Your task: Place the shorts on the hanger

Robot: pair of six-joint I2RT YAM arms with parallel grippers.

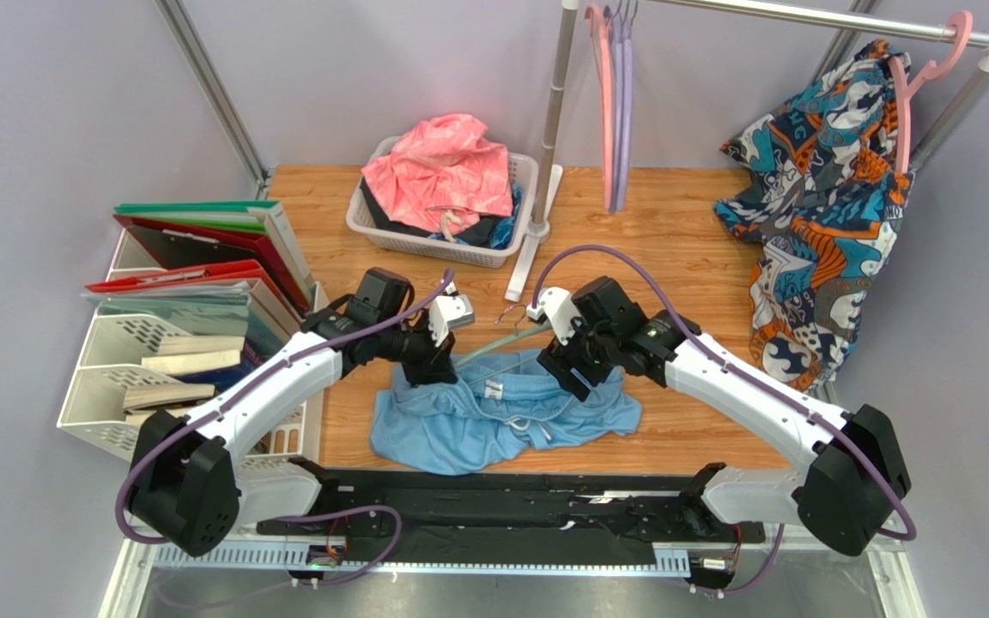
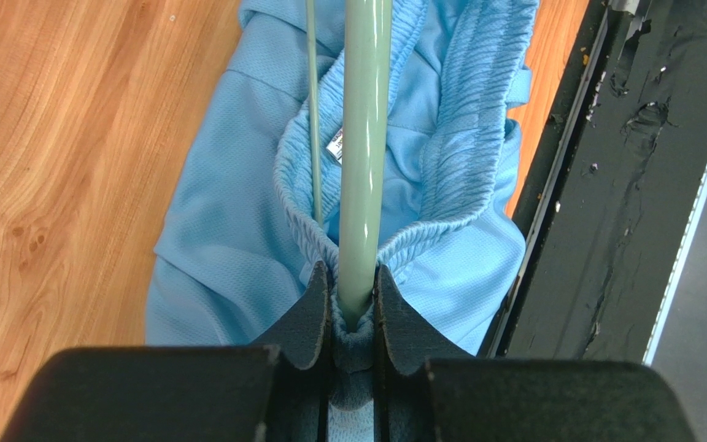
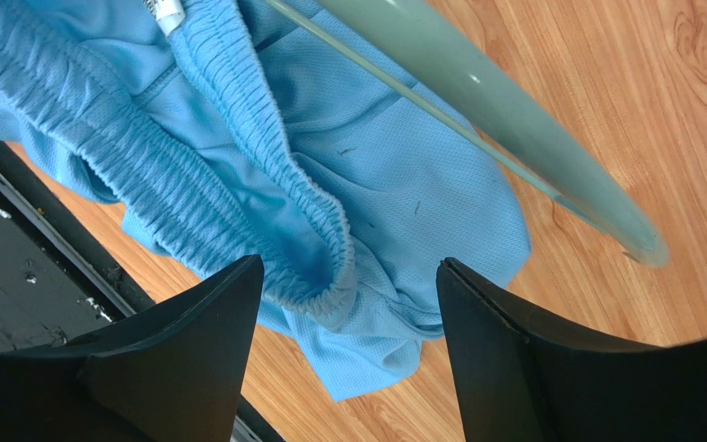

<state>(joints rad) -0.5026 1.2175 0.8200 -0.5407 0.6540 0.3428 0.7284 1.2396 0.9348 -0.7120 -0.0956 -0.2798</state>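
Note:
Next, the right gripper moves down onto the folded end of the shorts' elastic waistband (image 3: 332,302) and closes, since that end lies below it, between its open fingers.
The light blue shorts (image 1: 500,415) lie crumpled on the wooden table between the two arms. The mint-green hanger (image 1: 509,340) runs from my left gripper toward the right one, passing through the waistband opening. My left gripper (image 2: 355,295) is shut on the hanger's thick bar (image 2: 366,138), with waistband fabric of the shorts (image 2: 228,249) pinched in as well. My right gripper (image 3: 348,304) is open just above the elastic waistband of the shorts (image 3: 237,166), holding nothing. The hanger's rounded end (image 3: 514,120) shows above it. The hook is visible between the grippers.
A white basket (image 1: 377,232) with pink cloth (image 1: 442,161) stands at the back. A rail carries pink and lilac hangers (image 1: 612,90) and a patterned garment (image 1: 822,219). A file organizer (image 1: 190,309) is on the left. A black mount (image 1: 500,496) lines the near edge.

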